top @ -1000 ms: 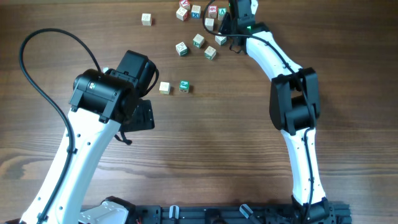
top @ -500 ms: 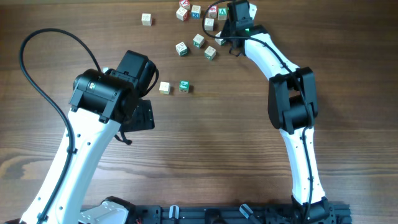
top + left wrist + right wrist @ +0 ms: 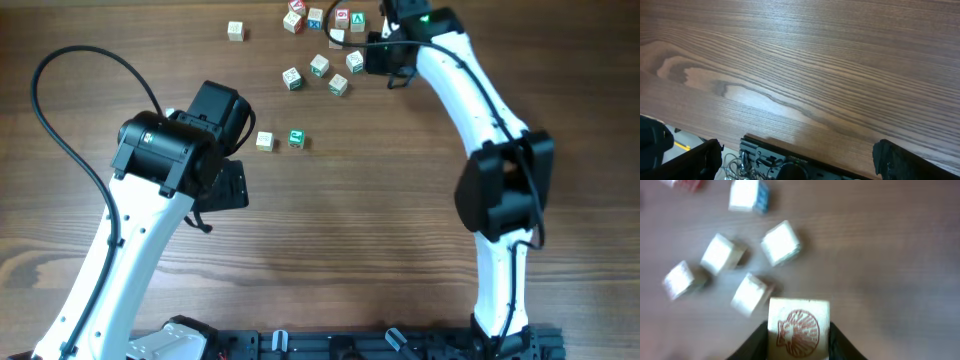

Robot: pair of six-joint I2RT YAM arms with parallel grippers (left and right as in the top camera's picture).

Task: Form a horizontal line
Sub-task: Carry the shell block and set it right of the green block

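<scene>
I will move my right gripper back next, and then I will put its cube down on the free spot next to the green-marked cube (image 3: 296, 138), across from the plain pale cube (image 3: 264, 141).
My right gripper (image 3: 799, 336) is shut on a pale wooden cube (image 3: 799, 326) with a red shell mark, held above the table. In the overhead view that gripper (image 3: 374, 57) hangs at the right edge of the scattered cubes, and its cube is hidden there. A plain pale cube (image 3: 264, 141) and a green-marked cube (image 3: 296, 138) lie side by side mid-table with a small gap between them. The horizontal line itself is out of view. My left gripper (image 3: 799, 159) is open over bare wood near the table's front edge, with nothing between its fingers.
Several loose letter cubes lie at the far middle, among them one at the left (image 3: 235, 31), one green-marked (image 3: 292, 78) and one near my right gripper (image 3: 355, 62). Below the held cube, loose cubes (image 3: 781, 242) dot the table. A black rail (image 3: 790, 155) runs along the front edge.
My right gripper has closed on the shell cube, and that arm's elbow has swung to the right. The left arm and the two mid-table cubes have not moved.
</scene>
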